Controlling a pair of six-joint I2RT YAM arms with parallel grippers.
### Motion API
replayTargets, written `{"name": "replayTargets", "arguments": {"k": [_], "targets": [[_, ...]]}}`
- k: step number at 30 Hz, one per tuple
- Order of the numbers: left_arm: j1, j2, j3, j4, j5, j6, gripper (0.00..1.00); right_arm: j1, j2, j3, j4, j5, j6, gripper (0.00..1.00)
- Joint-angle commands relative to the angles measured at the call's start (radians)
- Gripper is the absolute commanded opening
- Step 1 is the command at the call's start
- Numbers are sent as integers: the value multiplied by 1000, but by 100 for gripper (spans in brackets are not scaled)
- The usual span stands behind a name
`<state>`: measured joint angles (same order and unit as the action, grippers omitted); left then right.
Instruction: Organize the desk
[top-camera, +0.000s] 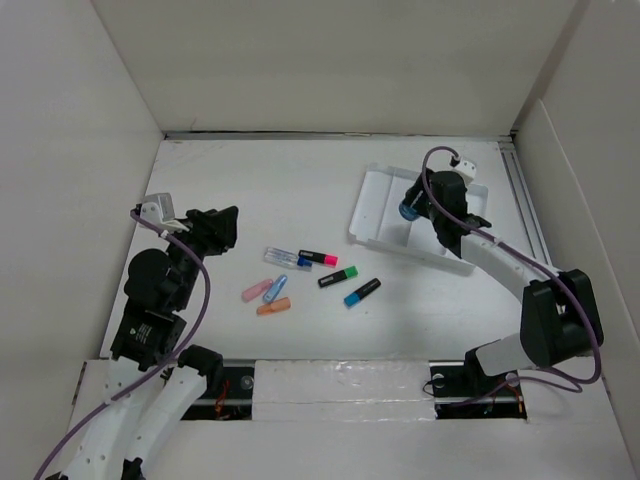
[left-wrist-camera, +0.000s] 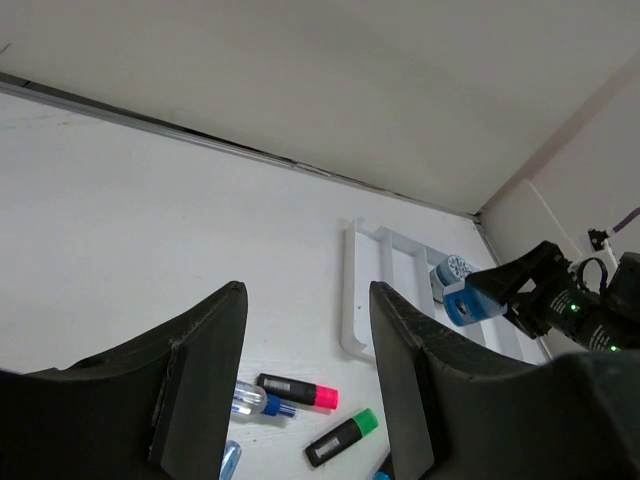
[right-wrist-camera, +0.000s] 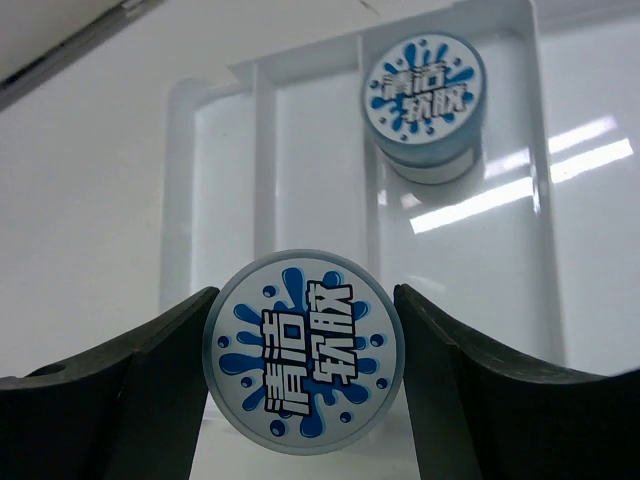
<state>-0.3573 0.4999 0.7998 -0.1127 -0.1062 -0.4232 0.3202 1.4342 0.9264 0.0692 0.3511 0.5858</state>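
Note:
The right gripper shifts to the right in the top view next, then down, to release the jar in the second jar's compartment (right-wrist-camera: 480, 300), whose near end is empty.
The white desk (top-camera: 250, 190) carries a loose group of markers at its middle. My right gripper (top-camera: 412, 208) is shut on a round blue jar (right-wrist-camera: 303, 350) with a blue splash label. It holds the jar above the white compartment tray (right-wrist-camera: 255, 150). A second, like jar (right-wrist-camera: 425, 100) stands in a far compartment of the tray. My left gripper (top-camera: 215, 230) is open and empty, above the desk left of the markers. In the left wrist view its jaws (left-wrist-camera: 307, 300) frame the pink-capped highlighter (left-wrist-camera: 297, 390) and the green-capped highlighter (left-wrist-camera: 342, 437).
On the desk also lie a cyan-capped highlighter (top-camera: 362, 292), a clear pen with a blue cap (top-camera: 285, 258), and small pink (top-camera: 257, 290), blue (top-camera: 275, 288) and orange (top-camera: 273, 307) pieces. Tall off-white panels wall the desk. The tray (top-camera: 372, 205) sits at the back right.

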Motion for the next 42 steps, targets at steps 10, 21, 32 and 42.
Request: {"name": "replayTargets", "arguments": {"k": [10, 21, 32, 42], "targets": [[6, 31, 6, 47, 28, 8, 48, -70, -23, -24, -58, 124, 94, 41], [6, 45, 10, 47, 34, 3, 48, -107, 65, 42, -187, 164, 129, 85], [6, 35, 15, 47, 23, 4, 48, 190, -89, 11, 33, 55, -183, 54], [6, 8, 13, 53, 14, 6, 48, 503, 250, 261, -66, -472, -449, 76]]}}
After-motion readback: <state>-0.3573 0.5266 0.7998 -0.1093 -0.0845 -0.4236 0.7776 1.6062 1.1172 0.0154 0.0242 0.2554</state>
